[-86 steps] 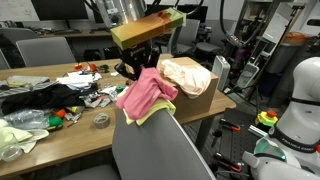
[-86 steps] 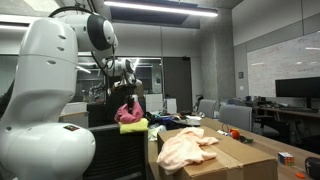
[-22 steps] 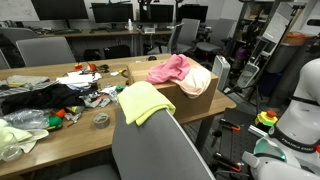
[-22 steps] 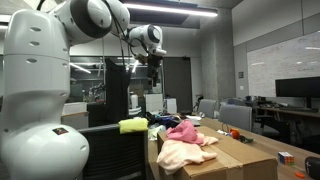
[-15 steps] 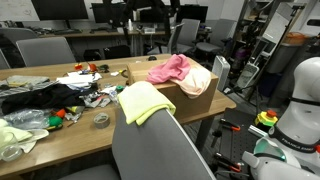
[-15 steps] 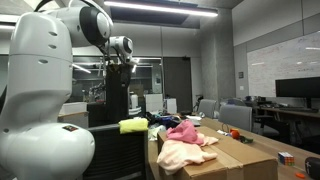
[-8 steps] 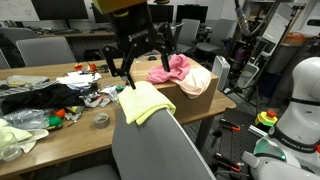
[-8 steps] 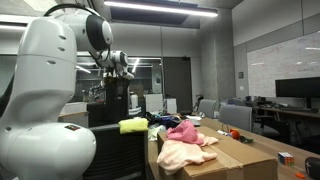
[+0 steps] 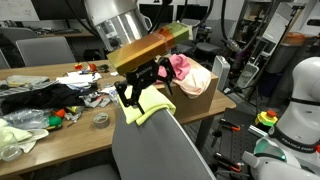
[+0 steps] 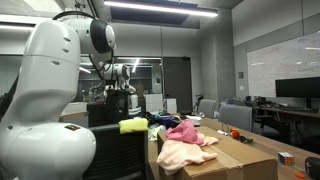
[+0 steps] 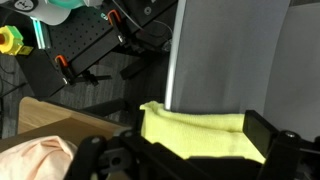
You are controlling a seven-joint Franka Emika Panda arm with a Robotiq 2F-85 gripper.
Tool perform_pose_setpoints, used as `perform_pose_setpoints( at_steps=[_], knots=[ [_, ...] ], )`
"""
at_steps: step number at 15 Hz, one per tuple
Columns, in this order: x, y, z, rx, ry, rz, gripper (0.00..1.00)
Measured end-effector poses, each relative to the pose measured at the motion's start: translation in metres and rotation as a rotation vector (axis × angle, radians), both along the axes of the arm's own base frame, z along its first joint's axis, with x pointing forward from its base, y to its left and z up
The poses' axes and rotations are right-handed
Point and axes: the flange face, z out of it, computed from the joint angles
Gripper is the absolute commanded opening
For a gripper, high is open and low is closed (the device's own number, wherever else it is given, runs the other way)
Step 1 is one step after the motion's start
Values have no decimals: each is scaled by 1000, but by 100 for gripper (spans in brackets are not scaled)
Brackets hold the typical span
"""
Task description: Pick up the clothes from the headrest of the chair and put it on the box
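Note:
The yellow cloth is draped over the headrest below my open fingers, so I will bring my gripper down onto the cloth's middle [image 9: 147, 103] [image 11: 198, 138] and close on its fabric.
A yellow cloth [image 9: 150, 106] lies draped over the headrest of the grey chair [image 9: 160, 150]; it also shows in an exterior view [image 10: 133, 125] and in the wrist view [image 11: 195, 135]. My gripper [image 9: 147, 96] hangs open just above it, with one finger on either side of the cloth and nothing held. In the wrist view the gripper [image 11: 185, 148] has dark fingers [image 11: 262, 130] flanking the yellow cloth. A pink cloth [image 9: 180, 67] and a peach cloth [image 9: 200, 78] rest on the cardboard box [image 9: 203, 103].
The wooden table [image 9: 70, 125] carries clutter: dark clothes [image 9: 35, 98], a tape roll [image 9: 101, 120] and small toys. Office chairs and desks stand behind. A white robot base [image 9: 300, 110] stands beside the box.
Within the last second the arm moved mostly downward and brought the open gripper down over the yellow cloth. The pink cloth, on the headrest several seconds ago, now lies on the box.

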Motion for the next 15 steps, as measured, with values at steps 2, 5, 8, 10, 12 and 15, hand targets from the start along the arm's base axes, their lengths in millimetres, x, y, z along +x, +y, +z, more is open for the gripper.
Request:
perform_pose_setpoints(
  at_steps=[2, 5, 8, 10, 12, 15],
  knots=[
    [-2, 0, -14, -4, 10, 6, 100],
    [-5, 1, -30, -9, 16, 28, 100],
    [-7, -1, -39, -18, 13, 57, 100],
    [-6, -3, -40, -28, 2, 76, 100],
    [-4, -3, -39, -45, -15, 104, 100],
    [-4, -3, -37, -76, -42, 154, 100]
  ],
)
